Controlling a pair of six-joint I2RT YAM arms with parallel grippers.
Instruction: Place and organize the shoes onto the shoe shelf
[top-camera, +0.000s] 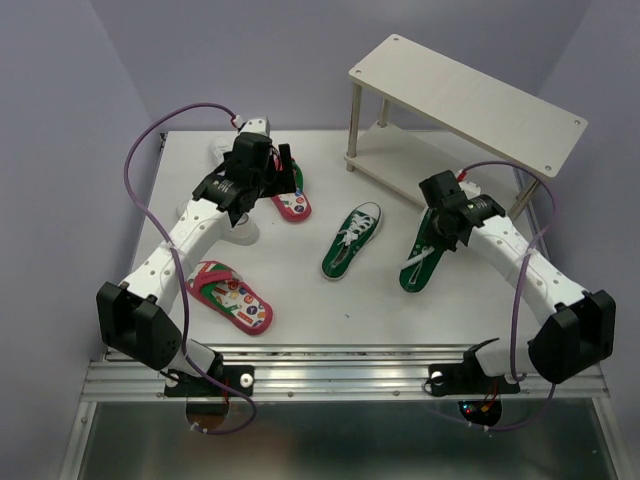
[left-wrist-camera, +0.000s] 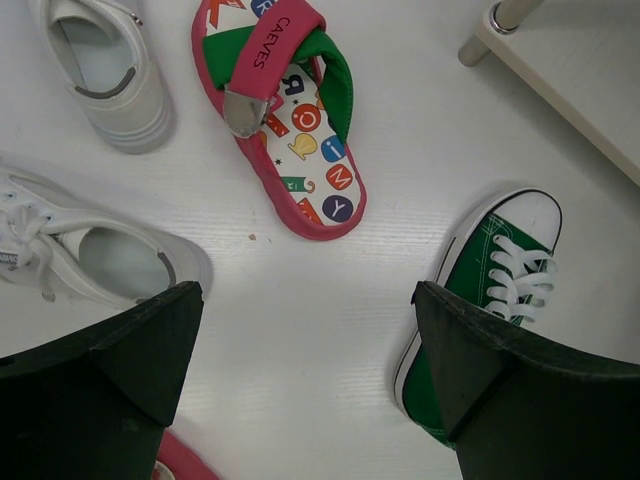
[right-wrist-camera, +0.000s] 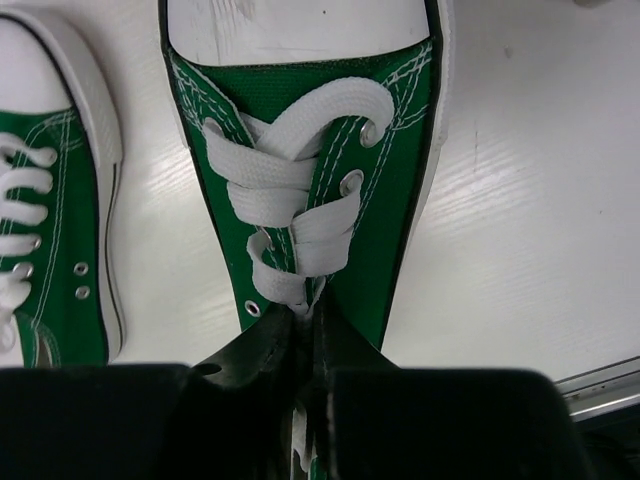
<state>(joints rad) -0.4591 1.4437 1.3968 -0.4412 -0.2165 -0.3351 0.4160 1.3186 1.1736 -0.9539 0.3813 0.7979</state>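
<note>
My right gripper carries the green sneaker outward next, toe first, onto the front edge of the shelf's lower board, empty beside the near post.
My right gripper (right-wrist-camera: 310, 322) is shut on the tongue and laces of a green sneaker (right-wrist-camera: 310, 150), which it holds up above the table in front of the shoe shelf (top-camera: 470, 100); from above, that gripper (top-camera: 447, 228) sits over the shoe's (top-camera: 418, 268) far end. The second green sneaker (top-camera: 352, 240) lies just left of it. My left gripper (left-wrist-camera: 310, 340) hangs open over bare table, with a white sneaker (left-wrist-camera: 90, 255) to its left and the green sneaker (left-wrist-camera: 490, 280) to its right. A flip-flop (left-wrist-camera: 295, 130) and another white sneaker (left-wrist-camera: 100, 70) lie beyond it.
A second flip-flop (top-camera: 232, 295) lies near the front left of the table. The shelf's lower board and post (left-wrist-camera: 560, 60) stand close on the far right. The left arm covers most of both white sneakers in the top view. Both shelf boards show nothing on them.
</note>
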